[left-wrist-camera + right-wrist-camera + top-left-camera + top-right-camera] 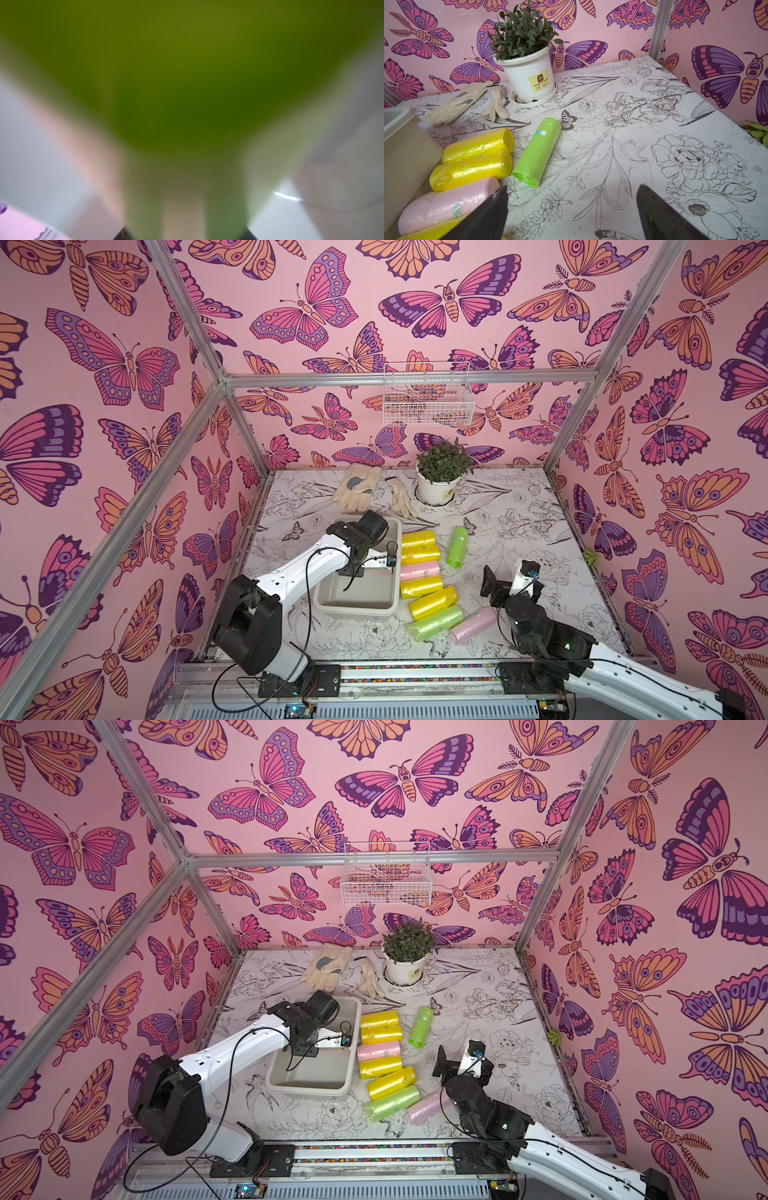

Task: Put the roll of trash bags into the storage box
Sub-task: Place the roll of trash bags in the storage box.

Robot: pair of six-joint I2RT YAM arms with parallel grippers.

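I should move my left gripper down deeper between the storage box's sides and let go of the roll there, because the clear bottom of the storage box shows below the green roll.
The off-white storage box [357, 608] [307, 1088] stands left of centre on the table. My left gripper [368, 572] [322, 1048] reaches down inside it, its fingers hidden under the wrist in both top views. The left wrist view is filled by a blurred green roll of trash bags [187, 72] close to the lens, and the gripper is shut on it. Several more rolls lie beside the box: yellow [417, 539], pink [419, 571], light green [436, 622] and a green one [458, 546] [537, 151]. My right gripper [505, 578] [455, 1060] [572, 207] hovers open and empty right of the rolls.
A white plant pot [438, 485] [529, 81] and two cloth gloves [357, 487] [467, 101] sit at the back of the table. A white wire basket [428, 396] hangs on the back wall. Aluminium frame posts [249, 439] stand at the corners.
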